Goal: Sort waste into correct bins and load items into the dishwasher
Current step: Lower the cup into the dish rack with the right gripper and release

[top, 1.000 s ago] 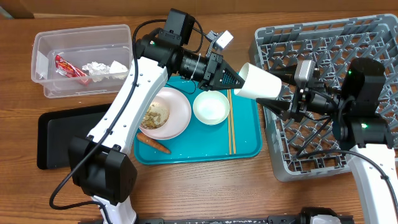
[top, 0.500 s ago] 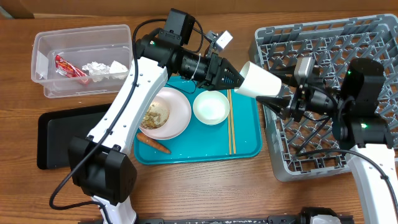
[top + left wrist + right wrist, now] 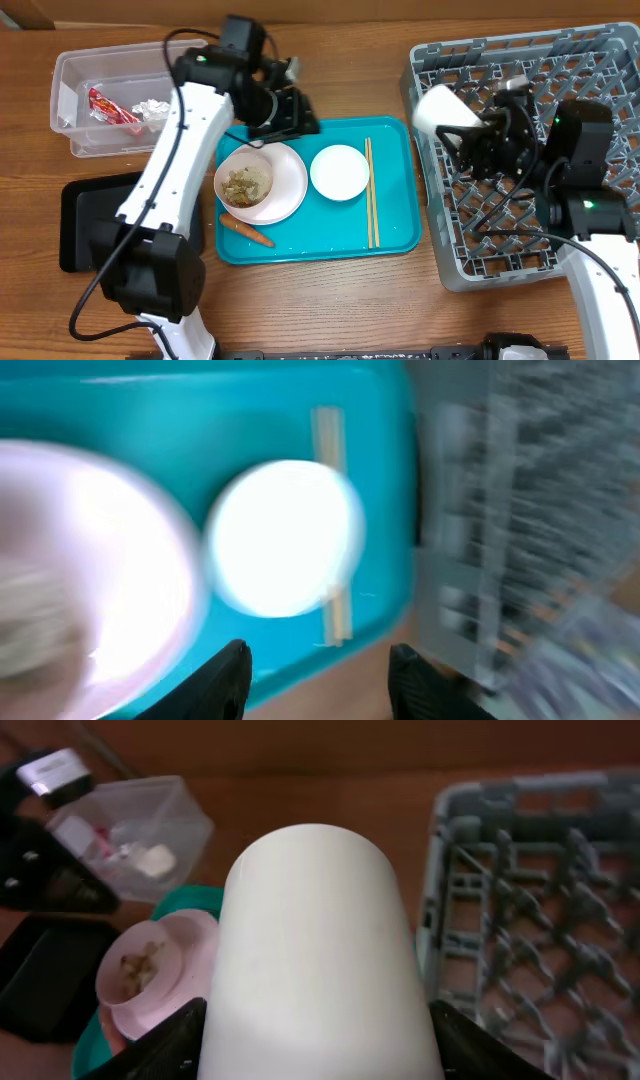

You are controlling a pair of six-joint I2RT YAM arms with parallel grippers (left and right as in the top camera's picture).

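Note:
I will move my right gripper back, to the right in the overhead view and down. I will let go of the cup in the rack's side opposite the tray, where the slots are empty.
My right gripper is shut on a white cup and holds it over the left part of the grey dish rack. The cup fills the right wrist view. My left gripper is open and empty above the back left of the teal tray. On the tray lie a pale pink plate with beige food scraps, a small white bowl, a pair of chopsticks and an orange carrot. The left wrist view is blurred and shows the bowl.
A clear tub at the back left holds a red wrapper and crumpled tissue. A black tray lies in front of it. The left arm reaches across both.
My left gripper has let go of the cup and pulled back to the left. My right gripper now holds the cup alone and has carried it right, over the rack.

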